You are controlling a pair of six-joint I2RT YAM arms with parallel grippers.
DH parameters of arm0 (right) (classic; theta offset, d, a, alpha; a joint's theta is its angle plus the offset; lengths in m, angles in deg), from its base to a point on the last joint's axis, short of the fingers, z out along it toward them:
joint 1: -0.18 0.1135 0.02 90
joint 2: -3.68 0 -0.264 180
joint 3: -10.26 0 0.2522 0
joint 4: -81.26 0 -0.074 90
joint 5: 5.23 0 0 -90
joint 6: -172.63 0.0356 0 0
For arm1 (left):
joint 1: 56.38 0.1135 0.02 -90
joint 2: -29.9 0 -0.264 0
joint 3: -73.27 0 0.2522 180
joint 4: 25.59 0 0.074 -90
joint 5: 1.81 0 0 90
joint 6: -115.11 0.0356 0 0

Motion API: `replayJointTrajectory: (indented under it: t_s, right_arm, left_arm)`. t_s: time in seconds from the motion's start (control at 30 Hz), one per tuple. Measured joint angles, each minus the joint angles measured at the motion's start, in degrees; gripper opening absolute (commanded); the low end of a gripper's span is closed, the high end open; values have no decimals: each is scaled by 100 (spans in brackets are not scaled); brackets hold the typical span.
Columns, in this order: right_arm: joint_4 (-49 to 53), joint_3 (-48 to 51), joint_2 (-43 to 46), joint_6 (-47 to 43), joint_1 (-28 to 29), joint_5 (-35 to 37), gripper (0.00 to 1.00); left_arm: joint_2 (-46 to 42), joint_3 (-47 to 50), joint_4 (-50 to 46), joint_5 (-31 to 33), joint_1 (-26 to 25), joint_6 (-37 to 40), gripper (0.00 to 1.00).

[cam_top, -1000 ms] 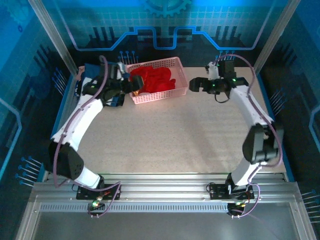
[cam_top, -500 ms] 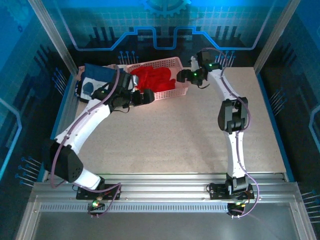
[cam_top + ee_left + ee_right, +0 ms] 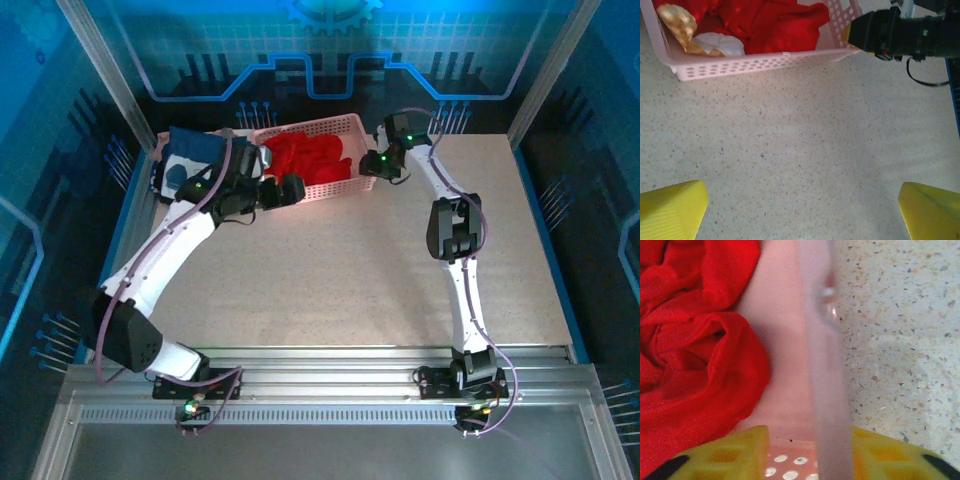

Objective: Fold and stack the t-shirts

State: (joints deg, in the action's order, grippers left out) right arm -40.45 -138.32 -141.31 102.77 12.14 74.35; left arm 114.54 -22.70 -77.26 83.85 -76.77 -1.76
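Observation:
The red t-shirt (image 3: 305,158) lies crumpled and uncovered in the basket, so my empty left gripper should next move over its bunched folds and lower to close.
The bright red t-shirt (image 3: 305,158) lies crumpled inside the pink lattice basket (image 3: 325,190), its brown bear print (image 3: 677,22) showing at one end. The navy t-shirt (image 3: 195,148) lies at the back left of the table, partly under the left arm. My left gripper (image 3: 290,190) hangs wide open over bare table just in front of the basket (image 3: 765,62), nothing between its yellow fingers (image 3: 675,205). My right gripper (image 3: 810,440) straddles the basket's right end wall (image 3: 822,365), one finger inside beside the red t-shirt (image 3: 695,355), the other outside; a gap shows inside.
The basket stands at the back centre of the speckled table (image 3: 340,270). The right arm's black wrist (image 3: 905,35) reaches in over the basket's right corner. Metal rails (image 3: 330,380) run along the near edge.
The right arm swung left from the back right to the basket's right end and its jaws narrowed around the wall. The left gripper drew back from the basket to the table in front.

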Motion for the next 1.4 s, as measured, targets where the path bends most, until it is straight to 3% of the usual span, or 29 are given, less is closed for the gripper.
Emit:
replayJointTrajectory:
  t_s: [0.2,0.4,0.63,0.87,0.97,1.07,1.1,1.13,1.4]
  right_arm:
    - [-155,1300,802,236,33,269,17]
    - [-531,3788,2435,706,179,619,14]
    - [-1115,6264,4269,1532,643,850,14]
    - [-1335,7460,5386,2044,761,883,13]
    - [-1335,7661,5633,2199,761,898,13]
    - [-1342,7777,5735,2347,758,894,13]
    - [-1335,7785,5735,2387,752,898,13]
    - [-1333,7788,5735,2417,739,896,13]
    - [-1443,7851,5748,2804,262,890,13]
  left_arm:
    - [719,-634,-2,522,0,24,99]
    - [1602,-1213,-50,734,-76,48,98]
    - [3204,-2332,-601,1032,-581,286,98]
    - [4481,-2966,-1268,1552,-909,330,96]
    - [4916,-3200,-1438,1657,-949,354,78]
    - [5147,-3407,-1502,1650,-988,437,28]
    - [5158,-3491,-1541,1617,-997,461,7]
    - [5174,-3589,-1580,1539,-1001,490,0]
    - [4815,-4113,-1558,702,-935,645,0]
